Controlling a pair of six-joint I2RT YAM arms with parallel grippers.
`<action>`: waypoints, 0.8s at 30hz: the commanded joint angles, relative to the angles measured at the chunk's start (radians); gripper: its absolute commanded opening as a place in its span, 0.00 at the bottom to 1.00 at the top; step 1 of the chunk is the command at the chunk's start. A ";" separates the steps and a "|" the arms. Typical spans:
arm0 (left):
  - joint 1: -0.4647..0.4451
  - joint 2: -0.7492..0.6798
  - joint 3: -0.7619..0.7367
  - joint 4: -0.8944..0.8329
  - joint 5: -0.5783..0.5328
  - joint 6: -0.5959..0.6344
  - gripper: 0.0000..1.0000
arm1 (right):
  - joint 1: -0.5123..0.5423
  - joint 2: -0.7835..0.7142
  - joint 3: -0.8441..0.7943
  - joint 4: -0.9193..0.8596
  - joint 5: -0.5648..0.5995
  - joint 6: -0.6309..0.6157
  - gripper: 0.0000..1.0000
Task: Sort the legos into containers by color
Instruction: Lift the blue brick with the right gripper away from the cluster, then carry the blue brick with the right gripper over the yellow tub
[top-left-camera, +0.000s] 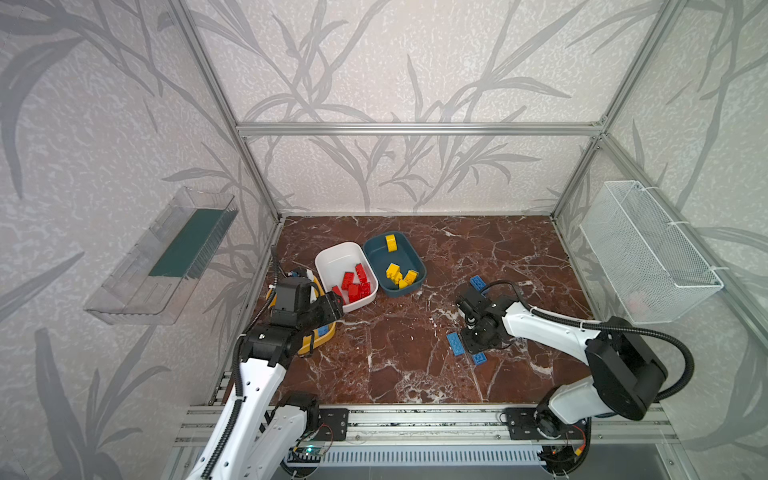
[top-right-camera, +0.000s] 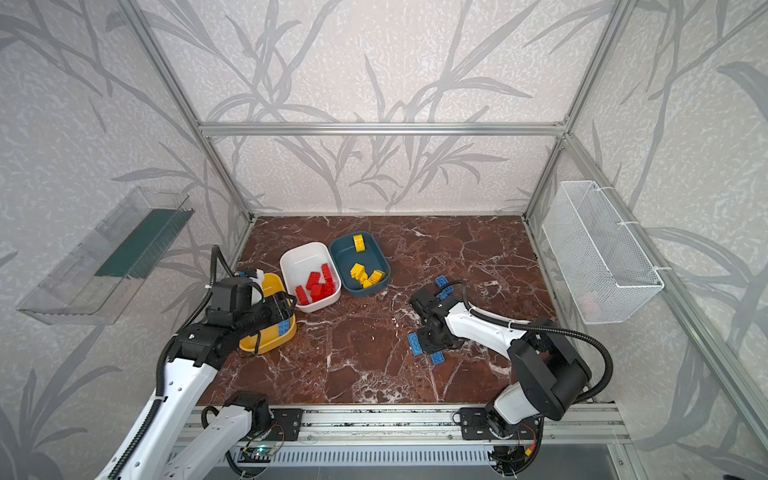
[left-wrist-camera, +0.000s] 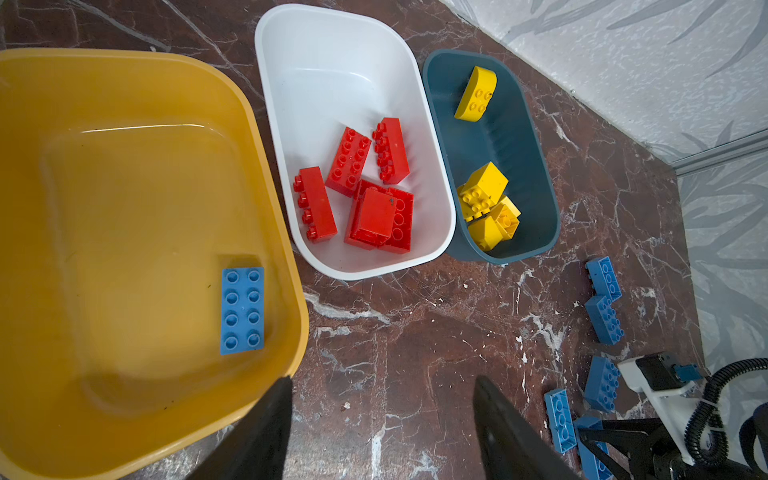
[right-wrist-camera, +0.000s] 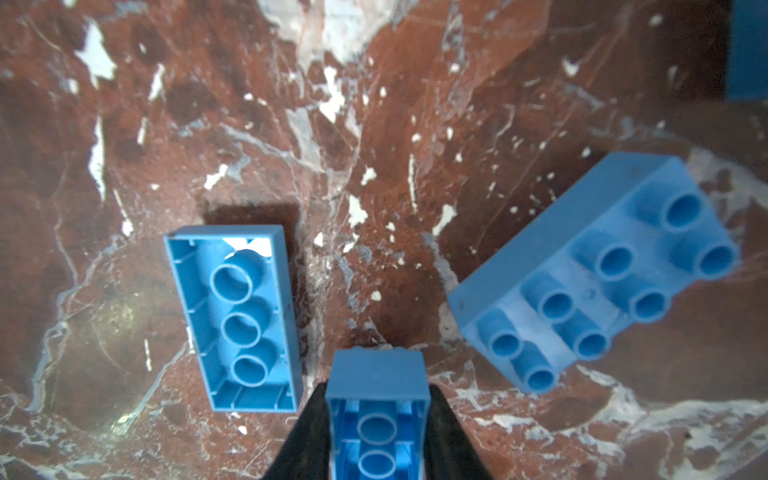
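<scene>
My right gripper should next lift the blue lego and swing it across the bare marble, over the mustard container (top-right-camera: 273, 333), to let go of it there, because that container already holds blue.
My right gripper (right-wrist-camera: 376, 399) is shut on a blue lego (right-wrist-camera: 376, 374), held hollow side towards the camera just above the marble table. Beside it lie an upside-down blue lego (right-wrist-camera: 237, 316) and a studs-up blue lego (right-wrist-camera: 594, 274); more blue legos (top-left-camera: 478, 283) sit further back. My left gripper (left-wrist-camera: 382, 380) hangs open and empty beside the mustard container (left-wrist-camera: 124, 208), which holds one blue lego (left-wrist-camera: 242, 309). The white container (left-wrist-camera: 332, 62) holds several red legos (left-wrist-camera: 357, 191). The teal container (left-wrist-camera: 490, 137) holds several yellow legos (left-wrist-camera: 486, 208).
A white wire-mesh basket (top-left-camera: 648, 249) hangs on the right wall and a clear plastic tray (top-left-camera: 166, 257) on the left wall. An aluminium rail (top-left-camera: 415, 415) runs along the table's front edge. Bare marble (top-left-camera: 395, 332) lies between the two arms.
</scene>
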 joint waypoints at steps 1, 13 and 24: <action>-0.004 -0.006 -0.006 0.003 -0.003 0.011 0.69 | 0.016 -0.014 0.042 -0.051 0.037 -0.005 0.28; -0.006 -0.133 0.062 -0.021 -0.075 0.011 0.69 | 0.105 0.029 0.342 -0.047 -0.079 -0.005 0.25; -0.006 -0.272 0.253 -0.130 -0.145 0.050 0.69 | 0.263 0.537 1.028 0.028 -0.266 0.018 0.24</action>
